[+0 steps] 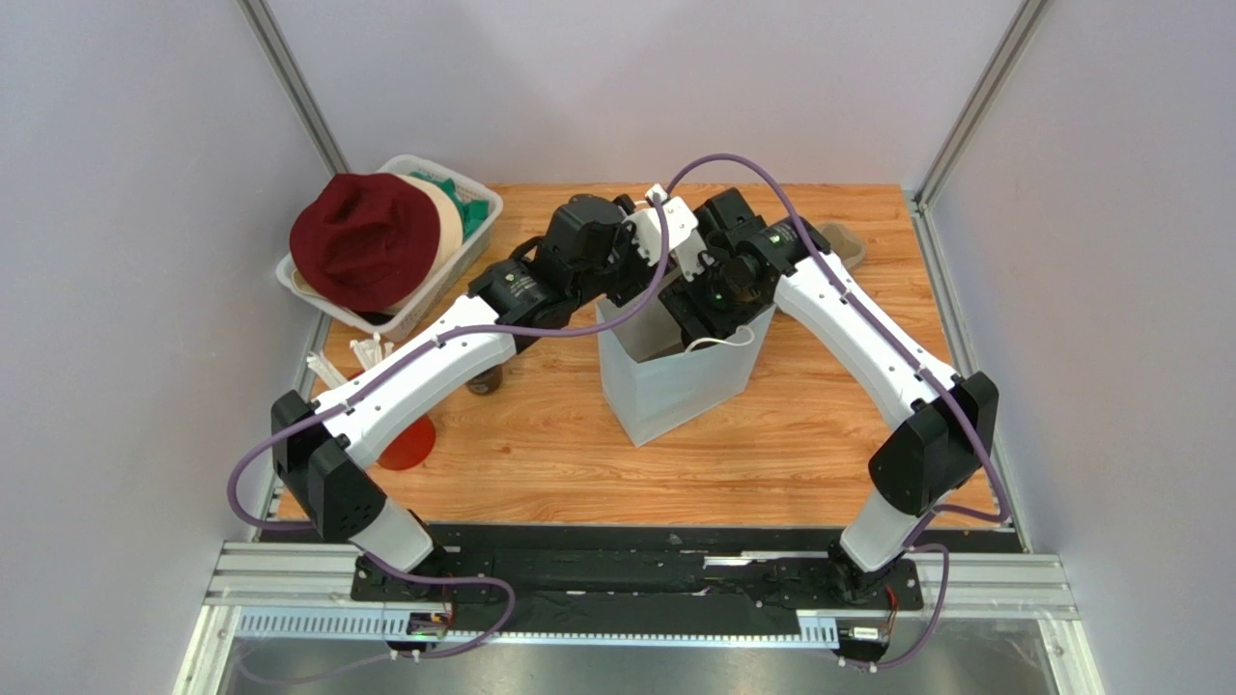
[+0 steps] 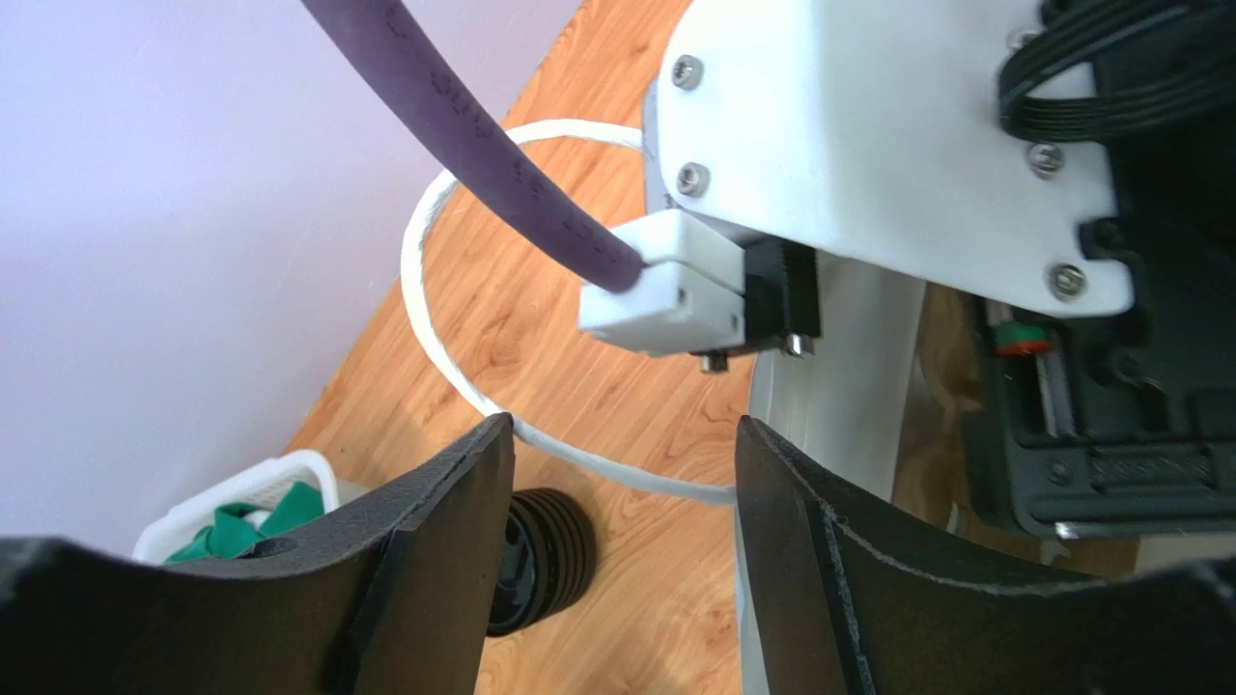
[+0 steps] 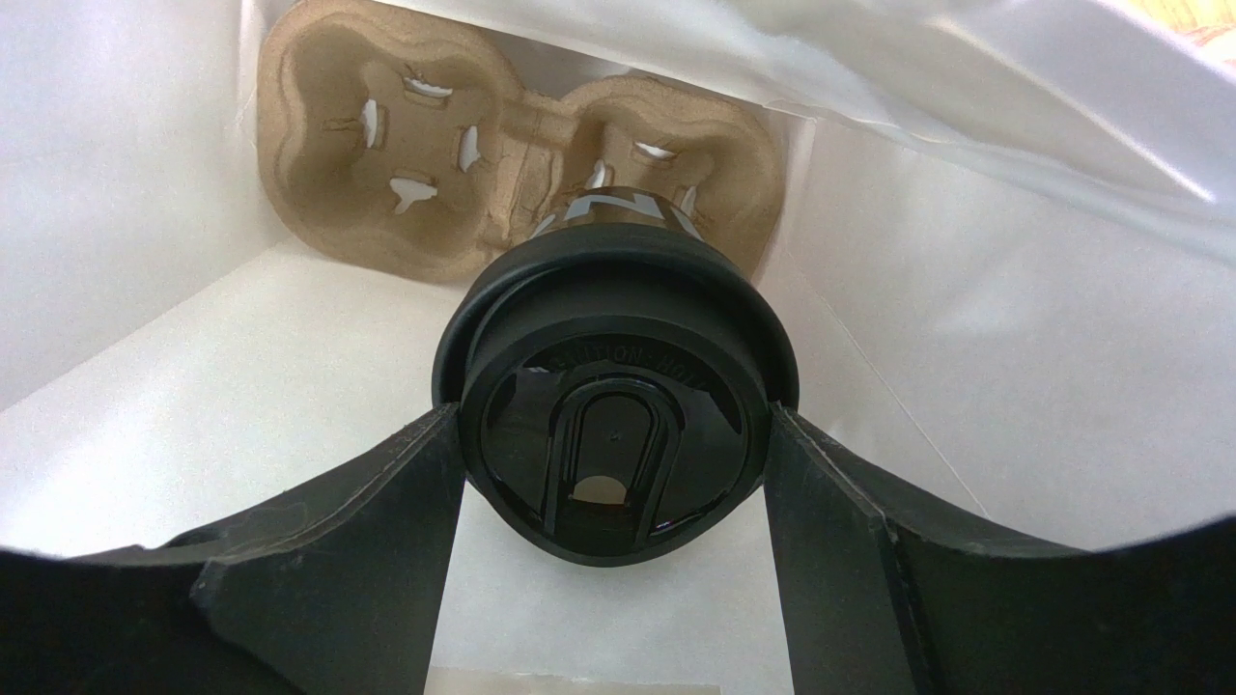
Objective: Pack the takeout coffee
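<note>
The coffee goes farther down inside the bag next, into the tray's hollow beneath the cup [image 3: 659, 154], and my right gripper releases it there. Its base already points there.
The takeout coffee [image 3: 617, 420], a dark cup with a black lid, hangs inside the pale-blue paper bag [image 1: 682, 380]. My right gripper [image 3: 617, 485] is shut on it, a finger pressing each side of the lid. Below it, a brown pulp cup tray [image 3: 377, 145] lies on the bag's floor. From above, the right gripper [image 1: 714, 297] reaches down into the bag's mouth. My left gripper [image 2: 624, 464] is open at the bag's far-left rim. The bag's white cord handle [image 2: 435, 333] runs between its fingers, and the bag wall [image 2: 842, 377] stands by the right finger.
A white bin [image 1: 472, 239] holding a dark red hat [image 1: 363, 239] sits at the back left. A black ribbed round object [image 2: 549, 558] lies on the wooden table near the left arm. A red cup [image 1: 409, 443] stands front left. A brown pulp cup tray [image 1: 850, 246] is back right.
</note>
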